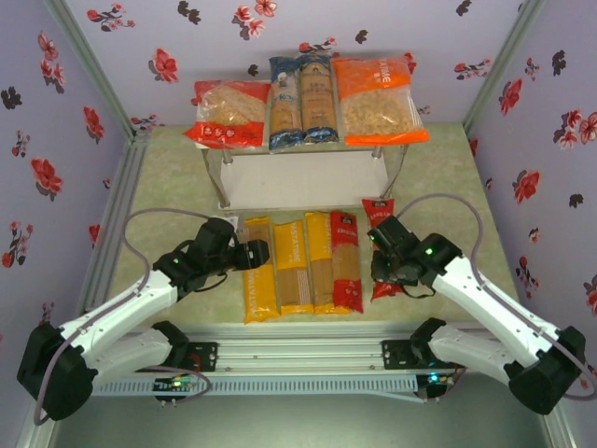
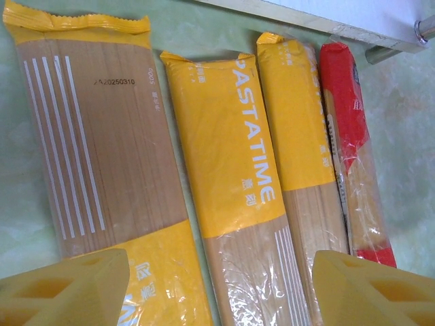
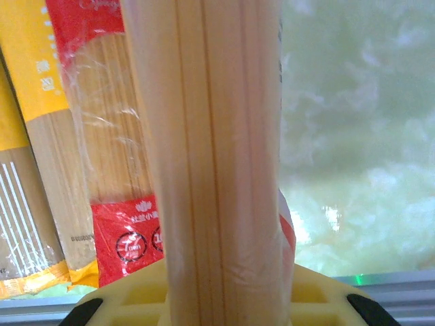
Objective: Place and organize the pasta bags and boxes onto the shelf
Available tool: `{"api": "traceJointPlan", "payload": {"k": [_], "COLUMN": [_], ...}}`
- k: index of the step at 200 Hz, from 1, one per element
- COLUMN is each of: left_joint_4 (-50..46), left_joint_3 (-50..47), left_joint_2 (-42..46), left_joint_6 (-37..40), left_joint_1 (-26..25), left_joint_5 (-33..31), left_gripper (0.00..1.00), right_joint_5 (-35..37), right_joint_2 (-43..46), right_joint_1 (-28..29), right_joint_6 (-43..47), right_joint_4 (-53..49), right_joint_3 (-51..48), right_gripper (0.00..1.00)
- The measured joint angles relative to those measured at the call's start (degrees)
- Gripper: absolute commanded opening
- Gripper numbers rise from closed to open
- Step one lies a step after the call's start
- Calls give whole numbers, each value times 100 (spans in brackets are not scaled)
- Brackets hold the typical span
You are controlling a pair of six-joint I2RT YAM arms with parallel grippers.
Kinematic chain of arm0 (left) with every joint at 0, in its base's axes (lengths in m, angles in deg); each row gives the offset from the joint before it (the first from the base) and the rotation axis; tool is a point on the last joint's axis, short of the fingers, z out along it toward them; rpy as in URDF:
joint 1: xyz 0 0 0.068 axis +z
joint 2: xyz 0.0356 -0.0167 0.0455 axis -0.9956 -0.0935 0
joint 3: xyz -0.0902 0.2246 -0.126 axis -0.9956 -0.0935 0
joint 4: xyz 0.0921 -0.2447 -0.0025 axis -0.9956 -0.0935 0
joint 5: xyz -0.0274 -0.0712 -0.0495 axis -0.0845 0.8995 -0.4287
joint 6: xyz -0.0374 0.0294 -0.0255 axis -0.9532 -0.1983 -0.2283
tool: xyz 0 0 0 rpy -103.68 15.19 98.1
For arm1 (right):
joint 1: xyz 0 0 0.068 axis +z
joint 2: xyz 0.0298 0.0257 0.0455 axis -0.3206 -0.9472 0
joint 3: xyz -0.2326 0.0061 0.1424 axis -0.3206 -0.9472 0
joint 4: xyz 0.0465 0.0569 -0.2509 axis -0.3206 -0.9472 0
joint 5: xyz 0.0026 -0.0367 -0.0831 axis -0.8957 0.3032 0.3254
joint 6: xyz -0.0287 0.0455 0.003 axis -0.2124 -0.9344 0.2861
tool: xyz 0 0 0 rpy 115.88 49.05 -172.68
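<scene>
The red spaghetti pack in my right gripper goes outward onto the lower board's end (image 1: 362, 177) below the orange bag next for release, since that board is empty.
The white shelf (image 1: 308, 182) stands at the back. Its top board carries a red-ended clear bag (image 1: 229, 114), two blue spaghetti packs (image 1: 303, 101) and an orange bag (image 1: 378, 98). In front of it, three yellow-orange packs (image 1: 291, 266) and a red pack (image 1: 345, 259) lie side by side on the table. My left gripper (image 1: 256, 254) hovers open over the yellow packs (image 2: 224, 149), its yellow fingers (image 2: 61, 292) wide apart. My right gripper (image 1: 386, 257) is shut on another red spaghetti pack (image 1: 378, 210), which runs up between its jaws (image 3: 211, 136).
The green table (image 1: 448, 177) is walled in by flowered panels on three sides. A metal rail (image 1: 308, 350) runs along the near edge between the arm bases. The shelf's lower board edge and a metal leg (image 2: 425, 28) lie just beyond the packs.
</scene>
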Motion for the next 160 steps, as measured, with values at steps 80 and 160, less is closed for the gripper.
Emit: {"api": "traceJointPlan", "payload": {"k": [80, 160], "left_joint_4": [-48, -315], "left_joint_3": [0, 0], "left_joint_2": [166, 527], "left_joint_6": [-2, -4], "left_joint_1": [4, 31], "left_joint_5": [42, 35], "left_gripper": [71, 71], "right_joint_5": [505, 656], "right_joint_2": [-2426, -3689], "right_joint_1": [-566, -1130], "right_joint_6": [1082, 1652], "right_joint_4": [776, 1580], "right_joint_3": [1327, 2234], "right_gripper": [0, 0]}}
